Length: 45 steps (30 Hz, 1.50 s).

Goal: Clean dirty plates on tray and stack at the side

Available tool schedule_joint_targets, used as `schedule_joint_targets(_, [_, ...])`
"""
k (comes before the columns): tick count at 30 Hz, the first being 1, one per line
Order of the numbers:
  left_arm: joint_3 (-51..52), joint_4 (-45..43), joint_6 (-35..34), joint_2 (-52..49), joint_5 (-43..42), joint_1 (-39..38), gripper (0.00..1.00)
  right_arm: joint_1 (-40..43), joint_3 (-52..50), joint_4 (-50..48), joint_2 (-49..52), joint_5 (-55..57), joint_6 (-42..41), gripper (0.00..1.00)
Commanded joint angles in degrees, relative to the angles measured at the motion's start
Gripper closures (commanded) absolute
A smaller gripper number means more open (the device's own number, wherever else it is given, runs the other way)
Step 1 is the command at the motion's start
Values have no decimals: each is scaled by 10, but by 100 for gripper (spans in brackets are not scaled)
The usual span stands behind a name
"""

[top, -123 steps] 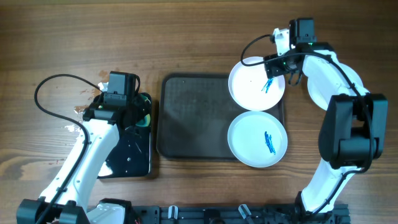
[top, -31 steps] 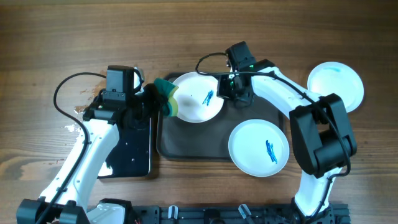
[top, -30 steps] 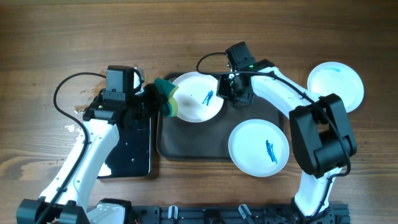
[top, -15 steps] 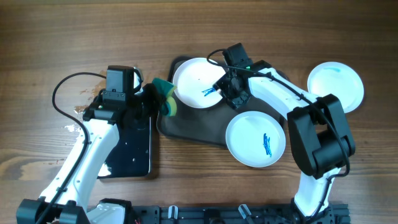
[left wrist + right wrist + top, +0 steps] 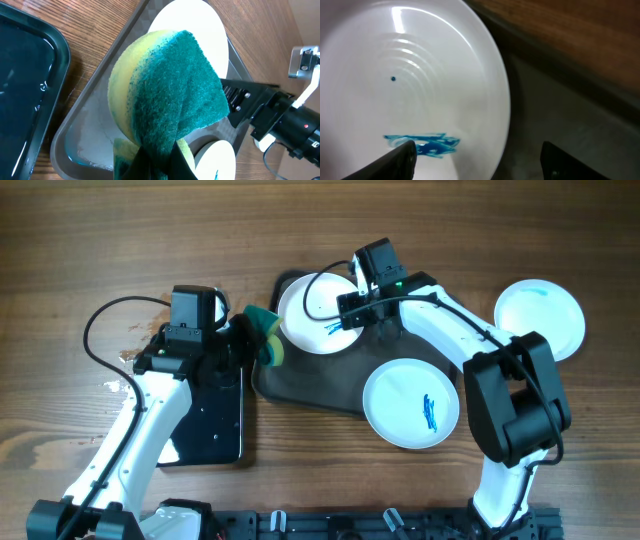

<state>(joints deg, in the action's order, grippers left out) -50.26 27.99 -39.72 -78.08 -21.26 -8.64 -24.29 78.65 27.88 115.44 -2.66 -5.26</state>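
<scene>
I will next lower my right gripper until its open fingers are on both sides of the white plate's rim beside the blue smear, and close it. The fingers are still above that rim.
The dark grey tray [image 5: 310,380] lies skewed in mid-table. One white plate [image 5: 312,305] with a blue smear sits at its upper left corner. A second smeared plate [image 5: 411,403] overlaps its lower right edge. A third plate [image 5: 538,320] with a faint blue mark lies on the table at the right. My left gripper [image 5: 252,340] is shut on a green-and-yellow sponge [image 5: 165,95], held just left of the first plate [image 5: 200,30]. My right gripper [image 5: 480,160] is open, with its fingers still above that plate's rim [image 5: 410,75] beside the blue smear [image 5: 425,142].
A glossy black tray [image 5: 205,415] holding water lies under my left arm; it also shows in the left wrist view [image 5: 25,90]. My right arm [image 5: 450,290] reaches across the grey tray's upper right. Small white scraps lie at the far left [image 5: 115,385].
My right gripper dragged the smeared plate from the tray's right side to its upper left. The tray twisted askew and the second plate shifted with it. My left arm moved towards the grey tray with the sponge.
</scene>
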Motion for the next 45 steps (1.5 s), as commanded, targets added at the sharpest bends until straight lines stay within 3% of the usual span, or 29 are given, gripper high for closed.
schedule_joint_targets(1, [-12, -4, -2, -2, 3, -3, 96, 0, 11, -24, 2, 50, 311, 22])
schedule_joint_targets(5, [-12, -3, -2, -2, 3, -3, 96, 5, 11, -61, 12, 13, 358, 22])
schedule_joint_targets(12, [-12, -3, -2, -2, 3, -3, 96, 5, 11, -82, 94, -30, 304, 33])
schedule_joint_targets(14, [-12, -2, -2, -2, 3, -3, 96, 5, 11, -88, 96, -29, 293, 47])
schedule_joint_targets(15, [-12, -2, -2, -2, 3, -3, 96, 5, 11, -90, 96, -30, 290, 60])
schedule_joint_targets(16, [-12, -2, -2, -2, 3, -3, 96, 5, 11, -91, 96, -29, 285, 87])
schedule_joint_targets(17, [-12, -2, -2, -2, 3, -3, 96, 5, 11, -90, 96, -24, 266, 96])
schedule_joint_targets(19, [-12, -2, -2, -2, 3, -3, 96, 5, 11, -93, 96, -19, 242, 96])
schedule_joint_targets(23, [-12, -2, -2, -2, 3, -3, 96, 5, 11, -85, 96, 14, 118, 96])
schedule_joint_targets(28, [-12, -2, -1, -2, 4, -3, 96, 5, 12, -2, 92, 56, -200, 96])
schedule_joint_targets(31, [-12, -2, 3, -2, 5, -3, 96, 7, 12, 34, 74, 68, -292, 96])
schedule_joint_targets(34, [-12, -2, 3, -2, 6, -3, 96, 7, 12, 74, 65, 46, -435, 96])
schedule_joint_targets(36, [-12, -1, 3, -2, 8, -3, 96, 7, 12, 105, 65, 13, -584, 96])
schedule_joint_targets(38, [-12, -2, 3, -2, 10, -3, 96, 5, 12, 103, 65, -25, -660, 96])
schedule_joint_targets(42, [-12, -2, 3, -2, 14, -3, 96, 1, 12, 73, 65, -102, -758, 95])
schedule_joint_targets(45, [-12, -2, 3, -2, 16, -3, 96, -1, 12, 52, 65, -113, -764, 96])
